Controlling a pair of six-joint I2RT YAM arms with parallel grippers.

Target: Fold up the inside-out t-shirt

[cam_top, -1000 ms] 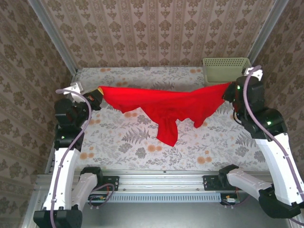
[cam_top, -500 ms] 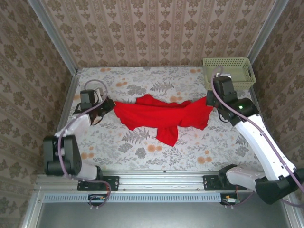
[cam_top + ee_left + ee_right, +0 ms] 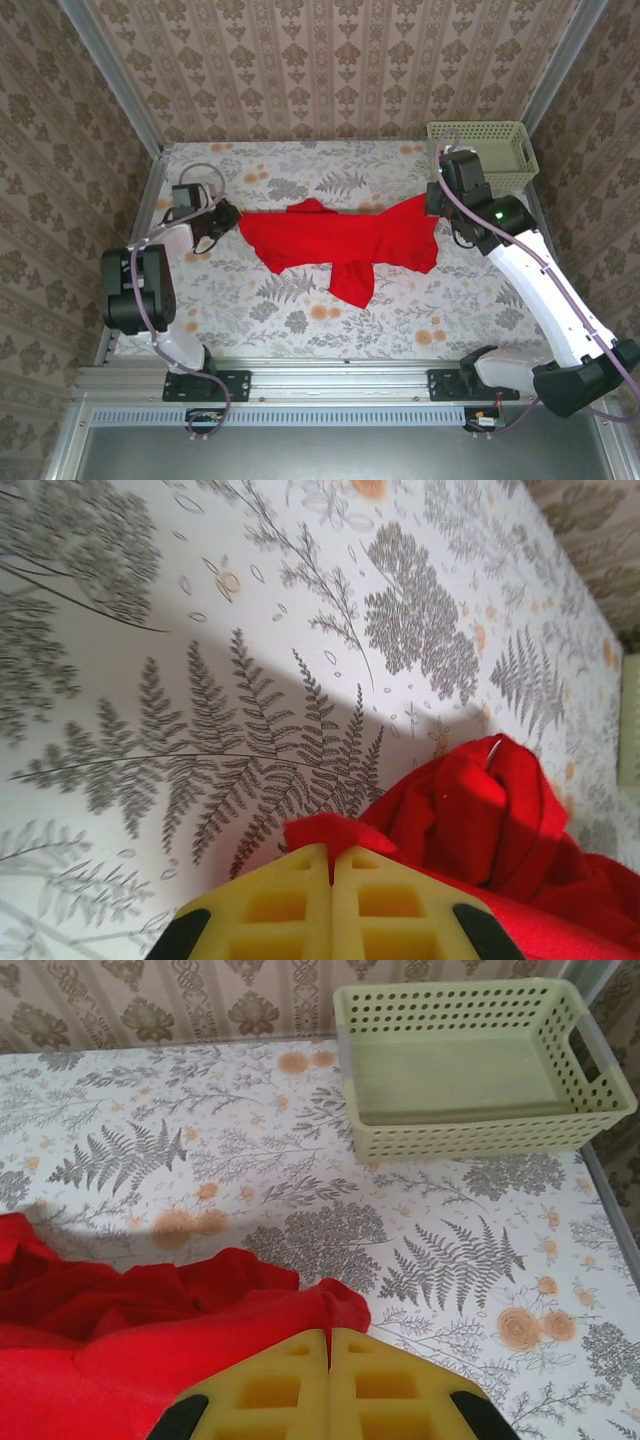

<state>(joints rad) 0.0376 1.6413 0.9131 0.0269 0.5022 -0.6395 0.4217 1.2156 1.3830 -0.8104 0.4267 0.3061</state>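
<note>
My right gripper is at the shirt's far corner and should move back from there toward the trailing part, and then it should release the red cloth (image 3: 335, 835).
The inside-out t-shirt (image 3: 335, 240) is bright red and lies bunched in a band across the middle of the table, one part trailing toward the near side. My left gripper (image 3: 226, 217) is low at the shirt's left end, shut on a pinch of red cloth (image 3: 335, 835) that pokes out past the yellow fingertips (image 3: 300, 865). My right gripper (image 3: 437, 201) is at the shirt's right end, shut on the red cloth (image 3: 340, 1305) just beyond its yellow fingertips (image 3: 355, 1345). In the left wrist view a raised fold of shirt (image 3: 500, 800) bulges to the right.
A pale green perforated basket (image 3: 480, 152) stands empty at the back right corner, just behind my right gripper, also seen ahead (image 3: 470, 1070). The floral tablecloth (image 3: 300, 310) is bare on the near side. Patterned walls enclose the table on three sides.
Both grippers have come down and inward from a raised, stretched hold. The shirt, which hung taut above the table, now lies slack on the cloth, still gripped at both ends.
</note>
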